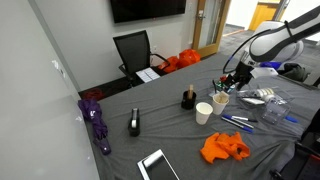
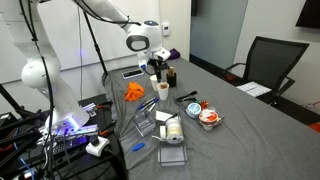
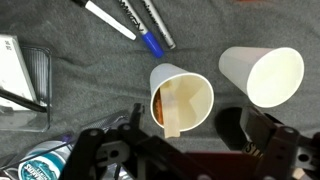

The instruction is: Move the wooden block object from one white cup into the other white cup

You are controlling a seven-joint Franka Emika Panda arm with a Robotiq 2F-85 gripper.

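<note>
My gripper should go down and a little outward next, open, onto the upper end of the wooden block (image 3: 172, 115), because that end is leaning on the middle cup's rim, on the side away from my base.
In the wrist view two white cups stand side by side on the grey cloth. The cup in the middle (image 3: 183, 100) holds the tan wooden block (image 3: 172, 115), which leans against its rim. The cup on the right (image 3: 262, 73) looks empty. My gripper (image 3: 195, 125) is open and empty, directly above the cup with the block, one finger on each side of it. In an exterior view the gripper (image 1: 231, 80) hangs over the cups (image 1: 221, 100) (image 1: 204, 112). The other exterior view shows the gripper (image 2: 160, 62) above a cup (image 2: 163, 90).
Markers (image 3: 150, 30) lie just beyond the cups. A clear plastic box (image 3: 20, 80) is on the left. A dark cylindrical holder (image 1: 187, 98), an orange cloth (image 1: 224, 148), a purple object (image 1: 97, 120) and a tablet (image 1: 157, 165) are on the table.
</note>
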